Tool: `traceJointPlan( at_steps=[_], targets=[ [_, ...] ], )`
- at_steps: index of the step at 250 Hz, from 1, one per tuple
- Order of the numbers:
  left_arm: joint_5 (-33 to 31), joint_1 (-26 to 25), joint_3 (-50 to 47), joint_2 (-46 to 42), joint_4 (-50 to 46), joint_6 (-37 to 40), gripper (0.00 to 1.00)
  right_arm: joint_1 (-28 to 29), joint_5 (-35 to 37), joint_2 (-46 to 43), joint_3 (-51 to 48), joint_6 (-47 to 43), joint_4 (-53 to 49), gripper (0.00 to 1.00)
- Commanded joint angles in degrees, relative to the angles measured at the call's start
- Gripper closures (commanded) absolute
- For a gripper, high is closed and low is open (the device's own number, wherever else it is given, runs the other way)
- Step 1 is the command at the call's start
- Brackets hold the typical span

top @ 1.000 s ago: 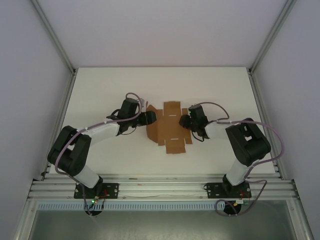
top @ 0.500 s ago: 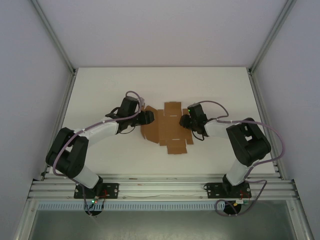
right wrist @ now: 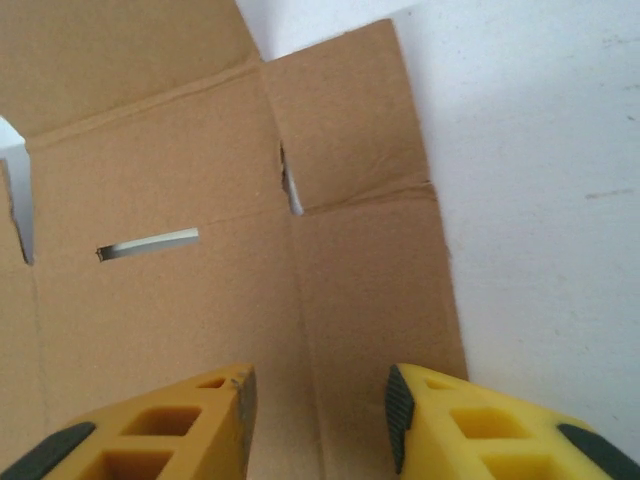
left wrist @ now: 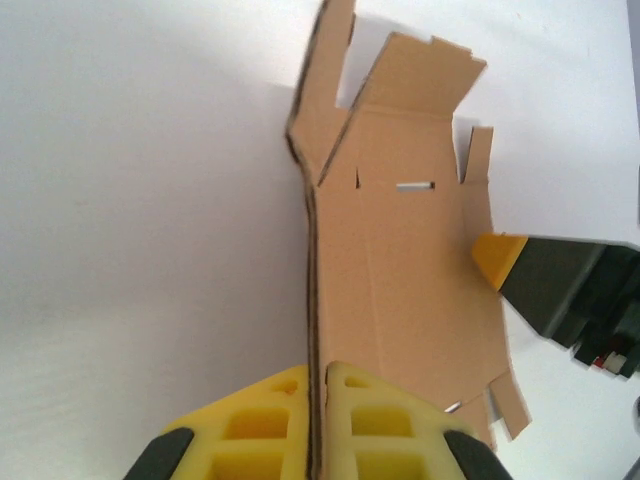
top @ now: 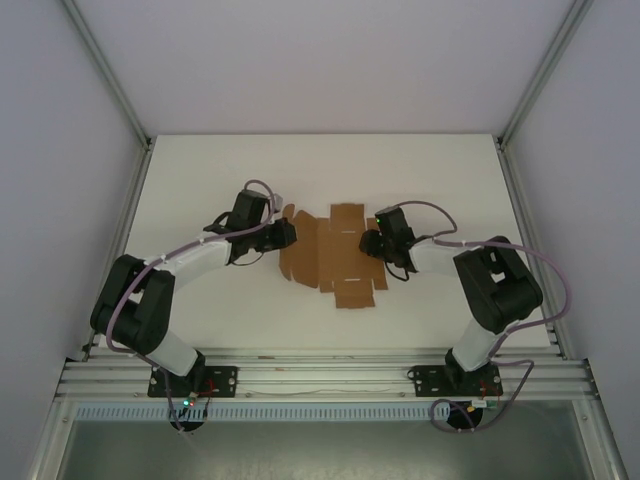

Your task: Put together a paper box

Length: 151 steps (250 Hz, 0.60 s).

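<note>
The robot's yellow fingers already pinch the edge of the paper box, so the left gripper will next rise high above the table, then come partway down and release.
The paper box is a flat brown die-cut sheet with flaps and slots, lying mid-table. My left gripper is at its left edge. In the left wrist view the yellow fingers are shut on that edge of the paper box, which stands on edge between them. My right gripper hovers over the sheet's right side. In the right wrist view it is open above the paper box, with nothing between the pads. Its yellow fingertip shows in the left wrist view.
The white table is bounded by aluminium frame rails on both sides and a rail along the near edge. White walls enclose the back.
My left gripper has shut on the sheet's left edge and drawn back to the left, the sheet's left panel moving that way with it. My right gripper's jaws have widened a little.
</note>
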Motion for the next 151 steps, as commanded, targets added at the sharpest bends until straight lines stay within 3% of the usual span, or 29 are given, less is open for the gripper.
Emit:
traceJointPlan(
  at_steps=[1,41,69,110,151],
  targets=[
    [5.1,1.3,-2.5,-4.0,5.6,-0.1,1.00,-0.5,1.4,-4.3,-1.1,-2.2,-9.8,0.53],
    [11.7,2.0,-5.0,-11.1,14.8,-2.7,1.00,-2.9,-1.7,-18.0,-2.4,-5.6,-12.9,0.27],
    [17.2,1.9,-5.4,-16.6,20.8,-3.7,1.00,-6.6,-7.9,-28.8,-4.4,-7.6,-13.7,0.01],
    [21.8,2.0,-4.7,-23.5,26.7,-5.8,1.00,-14.6,-21.6,-41.4,-7.1,-8.6,-11.8,0.00],
    [22.1,2.0,-4.1,-29.2,28.7,-7.6,1.00,-20.4,-36.3,-45.9,-8.0,-7.1,-8.4,0.02]
  ],
)
